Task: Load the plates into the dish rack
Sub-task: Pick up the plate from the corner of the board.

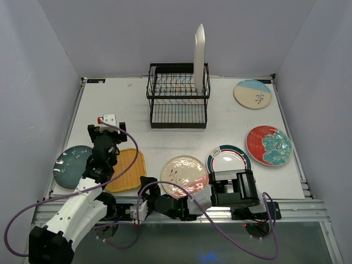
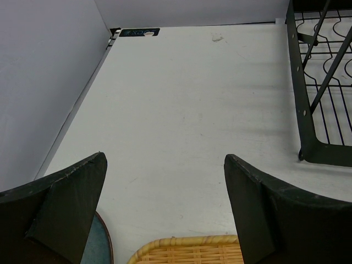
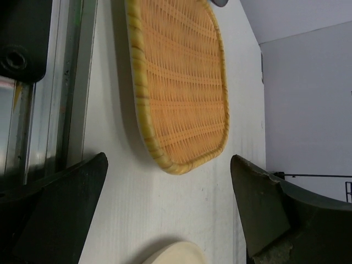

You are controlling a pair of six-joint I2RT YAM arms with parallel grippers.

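My right gripper will next come across onto the woven plate's near corner [image 1: 137,184] [image 3: 172,164] to close, since that corner is to the left of my right gripper in the top view.
The black wire dish rack [image 1: 179,104] stands at the back middle, with a white plate [image 1: 199,55] upright in its right side. Lying flat on the table are the cream-and-blue sprig plate [image 1: 252,94], the red-teal floral plate [image 1: 269,145], the white plate with a teal-red rim [image 1: 228,159], the cream-pink floral plate [image 1: 184,175], the yellow woven square plate [image 1: 126,169] and the dark teal plate [image 1: 71,166]. My left gripper [image 1: 106,132] is open and empty, above the table just beyond the woven plate [image 2: 187,250]. My right gripper [image 1: 147,190] is open and empty, low, between the woven plate [image 3: 181,82] and the floral plate [image 3: 176,254].
The rack's left end [image 2: 308,110] is to the right of my left gripper [image 2: 165,165]. The table's metal front rail [image 3: 71,82] runs beside my right gripper [image 3: 169,165]. Grey walls enclose the table on three sides.
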